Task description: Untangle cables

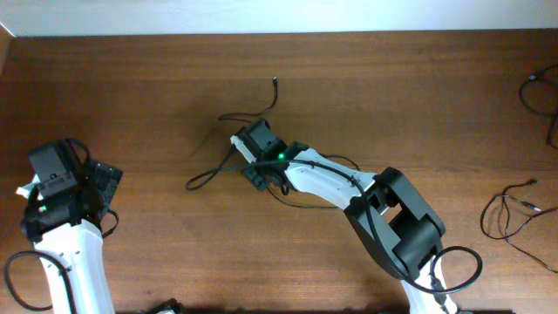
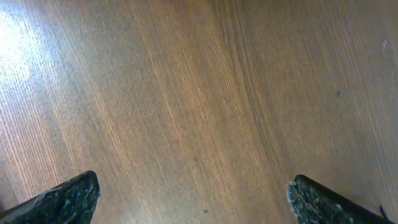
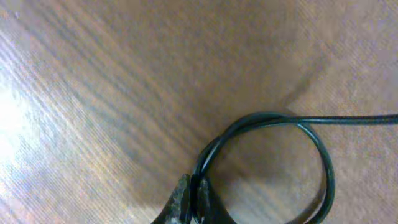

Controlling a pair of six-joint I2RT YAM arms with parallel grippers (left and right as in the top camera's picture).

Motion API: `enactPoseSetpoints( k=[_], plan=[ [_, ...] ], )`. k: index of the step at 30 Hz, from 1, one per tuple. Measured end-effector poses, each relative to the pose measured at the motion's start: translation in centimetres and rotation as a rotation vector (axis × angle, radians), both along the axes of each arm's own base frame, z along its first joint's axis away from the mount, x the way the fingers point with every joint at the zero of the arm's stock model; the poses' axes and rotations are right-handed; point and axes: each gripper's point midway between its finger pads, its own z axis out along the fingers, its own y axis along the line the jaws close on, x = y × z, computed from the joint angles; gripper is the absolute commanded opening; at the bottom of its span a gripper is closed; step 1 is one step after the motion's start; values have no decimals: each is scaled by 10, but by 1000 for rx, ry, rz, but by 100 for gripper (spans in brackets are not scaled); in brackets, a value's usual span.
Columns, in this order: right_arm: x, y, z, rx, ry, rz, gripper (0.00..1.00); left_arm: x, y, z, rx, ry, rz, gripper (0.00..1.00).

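Note:
My right gripper will lift the cable, carry it outward and let go on clear wood near the table's far corner (image 1: 453, 92), to its right in the overhead view.
A tangle of thin black cables (image 1: 228, 167) lies at the middle of the table, with one end (image 1: 275, 82) reaching toward the far side. My right gripper (image 1: 258, 171) sits over the tangle. In the right wrist view its fingers (image 3: 194, 198) are shut on a cable (image 3: 272, 118) that curls into a loop above the wood and runs off to the right. My left gripper (image 1: 106, 179) is at the left of the table, far from the tangle. In the left wrist view its fingers (image 2: 194, 196) are wide open over bare wood, holding nothing.
More thin black cables (image 1: 514, 214) lie at the right edge of the table, and another (image 1: 539, 92) at the far right corner. The table's far edge meets a white wall (image 1: 279, 13). A thicker arm cable loops near the right arm's base (image 1: 458, 266).

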Motion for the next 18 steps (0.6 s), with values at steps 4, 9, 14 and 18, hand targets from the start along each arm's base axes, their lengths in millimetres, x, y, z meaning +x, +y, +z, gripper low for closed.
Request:
enactPoseSetpoints(
  k=[4, 9, 14, 18],
  plan=[
    [11, -58, 13, -183, 71, -147, 4, -6, -3, -3, -15, 26, 0, 99],
    [147, -163, 170, -74, -180, -482, 4, -7, -4, -4, -19, 30, 0, 99],
    [197, -318, 292, 80, -402, -768, 4, -7, -4, -4, -18, 31, 0, 99],
    [192, -415, 286, 33, -393, -909, 4, -7, -4, -4, -19, 31, -1, 99]
  ],
)
